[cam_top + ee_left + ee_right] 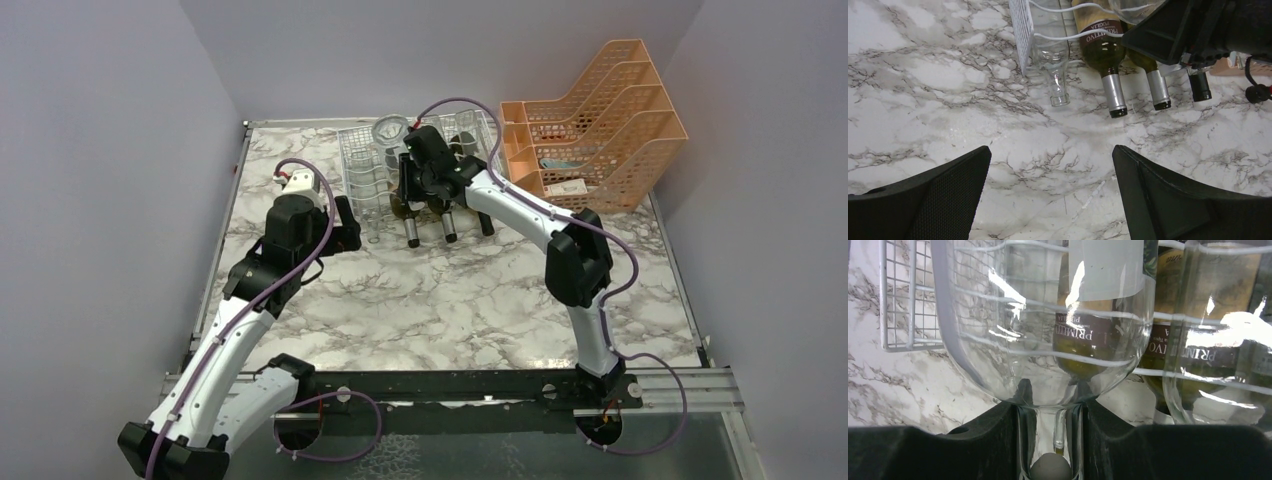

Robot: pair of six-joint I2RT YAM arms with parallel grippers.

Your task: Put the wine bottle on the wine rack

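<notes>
I should move my right gripper gently outward and down to release the bottle on the rack's upper wires, because these wires are below the gripper and outward of it.
The white wire wine rack (360, 165) stands at the back middle of the marble table; it also shows in the right wrist view (898, 315) and the left wrist view (1020, 30). My right gripper (418, 180) is shut on the neck of a clear empty wine bottle (1043, 350), which it holds over the rack, base end up (390, 130), above bottles lying there. In the right wrist view the gripper (1050, 405) clamps the neck from both sides. My left gripper (345, 225) is open and empty over bare table (1050, 155), left of the rack's front.
Several bottles lie in the rack with necks pointing toward me: a clear one (1058, 85), two green ones with silver caps (1108, 55), and a black-capped one (1200, 85). An orange perforated tiered tray (590, 130) stands right of the rack. Walls close in the table.
</notes>
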